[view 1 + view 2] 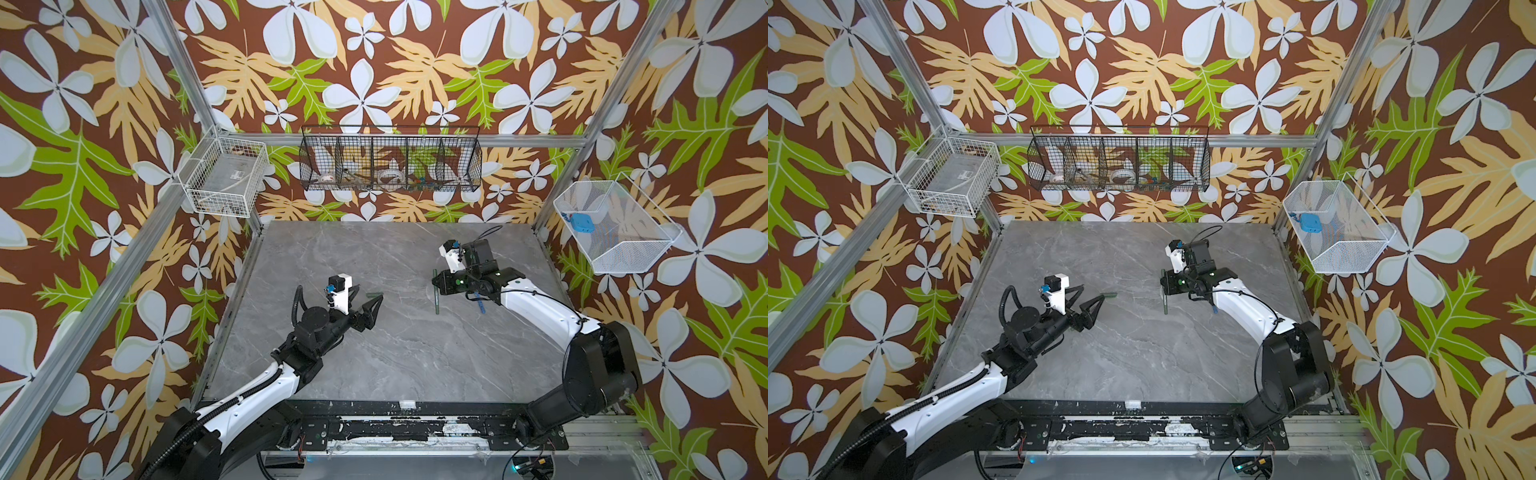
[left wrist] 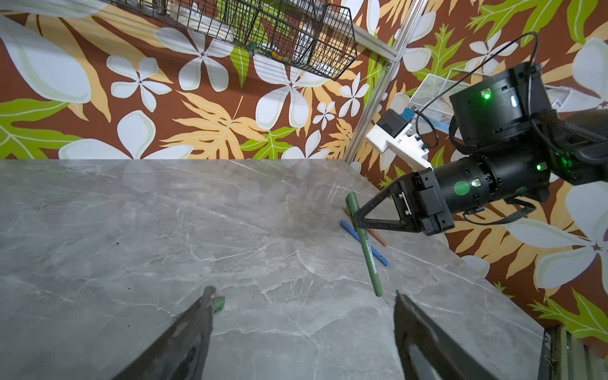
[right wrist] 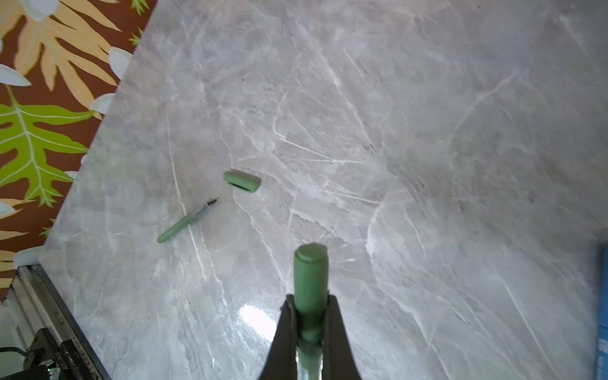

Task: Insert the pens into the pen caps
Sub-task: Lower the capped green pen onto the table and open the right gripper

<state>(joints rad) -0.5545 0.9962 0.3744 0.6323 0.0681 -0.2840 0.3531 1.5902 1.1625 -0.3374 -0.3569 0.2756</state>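
The dull green pen already wears its cap, so the robot's right gripper should next go down toward the bare tabletop [image 3: 497,310] beside the blue pen and let the dull green pen go there.
My right gripper [image 1: 435,284] [image 3: 309,302] is shut on a dull green pen [image 1: 436,305] [image 2: 370,260] [image 3: 311,276], which hangs tilted above the table with a green cap on its upper end. My left gripper [image 1: 370,293] [image 2: 304,292] is open with nothing between its fingers. A loose green pen cap [image 1: 374,295] [image 2: 217,303] [image 3: 241,181] lies on the table beside one left fingertip. The right wrist view shows an uncapped green pen [image 3: 187,220] lying near that cap. A blue pen [image 1: 478,301] [image 2: 365,243] and an orange-brown pen [image 2: 378,238] lie under the right arm.
The grey marble table [image 1: 415,353] has a black rail along its front edge. On the back wall hangs a black wire basket [image 1: 390,158]. A white wire basket [image 1: 224,178] hangs at the left, and another [image 1: 611,228] at the right holds a blue object.
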